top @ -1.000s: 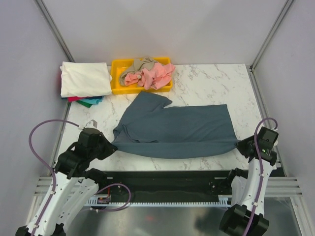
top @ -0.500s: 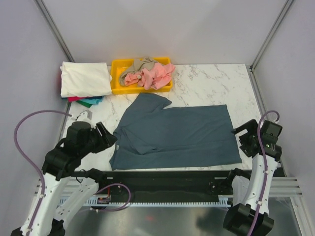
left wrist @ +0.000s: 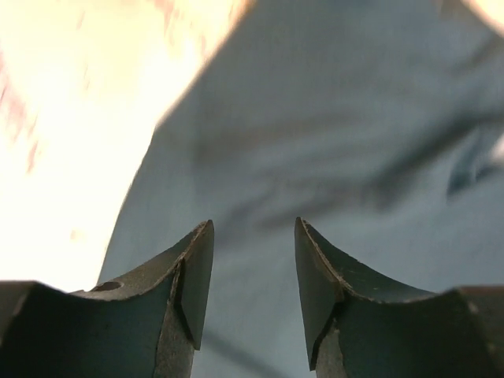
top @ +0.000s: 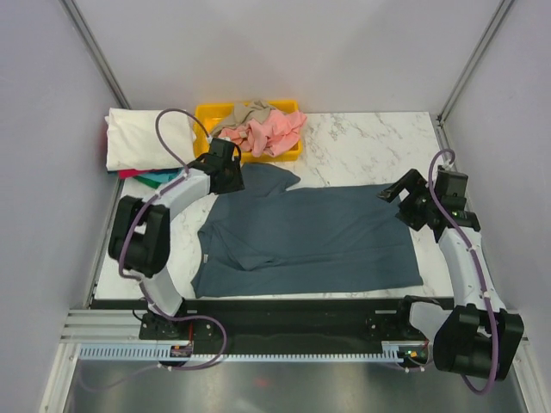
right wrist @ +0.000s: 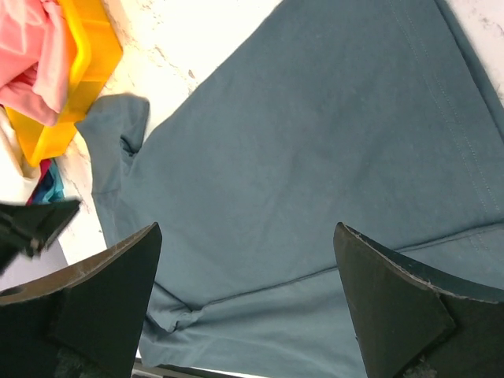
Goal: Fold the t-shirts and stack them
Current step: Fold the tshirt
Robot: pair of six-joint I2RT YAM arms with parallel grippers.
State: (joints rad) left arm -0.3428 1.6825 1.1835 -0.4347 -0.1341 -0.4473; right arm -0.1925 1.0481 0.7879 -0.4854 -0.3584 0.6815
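Next, my left gripper will move outward and down onto the t-shirt sleeve's corner by the yellow bin, since that corner lies outward of and below my open fingers.
A large slate-blue t-shirt point(top: 310, 237) lies spread flat on the marble table, one sleeve point(top: 267, 179) pointing to the back. My left gripper point(top: 228, 176) hovers open at that sleeve's left edge; in its wrist view the blue cloth point(left wrist: 331, 118) fills the space beyond the empty gripper point(left wrist: 252, 230). My right gripper point(top: 394, 193) stands wide open over the shirt's far right corner, nothing between its fingers point(right wrist: 246, 236). A cream-white folded shirt point(top: 148, 138) tops a stack with red and teal edges point(top: 153, 177) showing under it.
A yellow bin point(top: 207, 153) at the back holds crumpled salmon-pink point(top: 267, 131) and tan point(top: 245, 112) shirts; it also shows in the right wrist view point(right wrist: 83, 87). Bare marble point(top: 370, 142) lies behind the blue shirt. A black rail point(top: 284, 310) runs along the near edge.
Both grippers opened and let go of the shirt's near edge, which now lies flat. Both arms swung to the far side, left to the sleeve, right to the far right corner.
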